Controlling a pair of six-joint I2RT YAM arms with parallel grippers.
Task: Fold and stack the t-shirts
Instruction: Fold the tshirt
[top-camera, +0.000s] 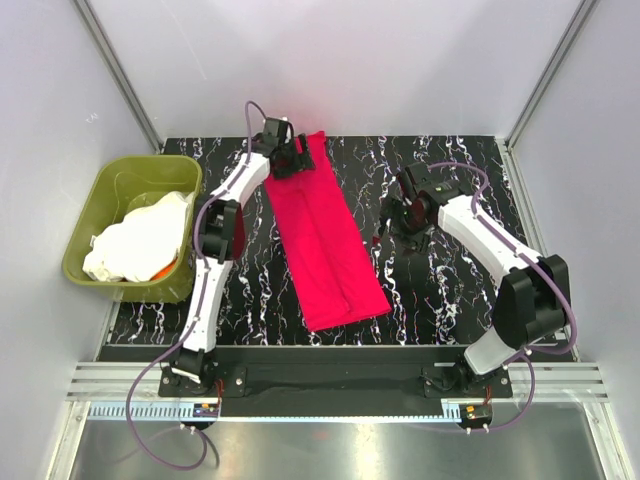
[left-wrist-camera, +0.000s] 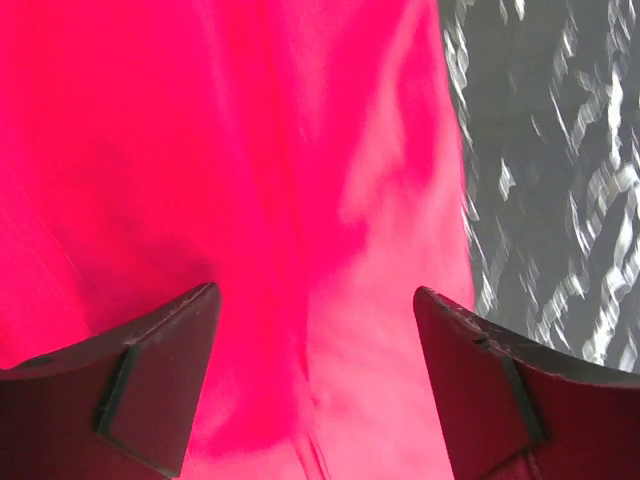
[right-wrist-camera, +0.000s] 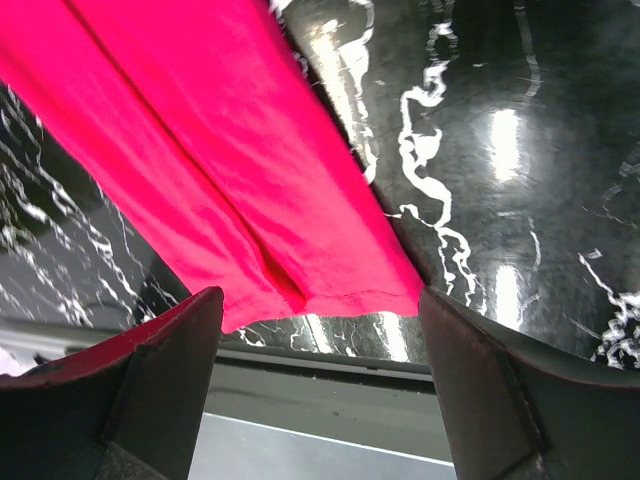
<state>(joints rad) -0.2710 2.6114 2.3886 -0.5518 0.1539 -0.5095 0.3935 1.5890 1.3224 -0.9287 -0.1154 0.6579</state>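
The robot will next bring its left gripper back along the crimson-red t-shirt and lower it to the tub-side corner of the t-shirt's near hem, because the hem lies flat and uncovered.
The crimson-red t-shirt (top-camera: 322, 235) lies folded into a long narrow strip, running from the far middle of the table toward the near edge. My left gripper (top-camera: 289, 152) is open, right over the strip's far end; red cloth (left-wrist-camera: 250, 200) fills the left wrist view between its fingers (left-wrist-camera: 160, 370). My right gripper (top-camera: 393, 228) is open and empty, above the table to the right of the strip. The right wrist view shows the strip's near hem (right-wrist-camera: 330, 290). White and cream t-shirts (top-camera: 145, 240) lie bunched in the olive-green tub (top-camera: 95, 195).
The olive-green tub stands at the table's left edge. The black marbled tabletop (top-camera: 440, 300) lies bare to the right of the red strip. Grey walls close in the back and sides. A metal rail (top-camera: 330, 380) runs along the near edge.
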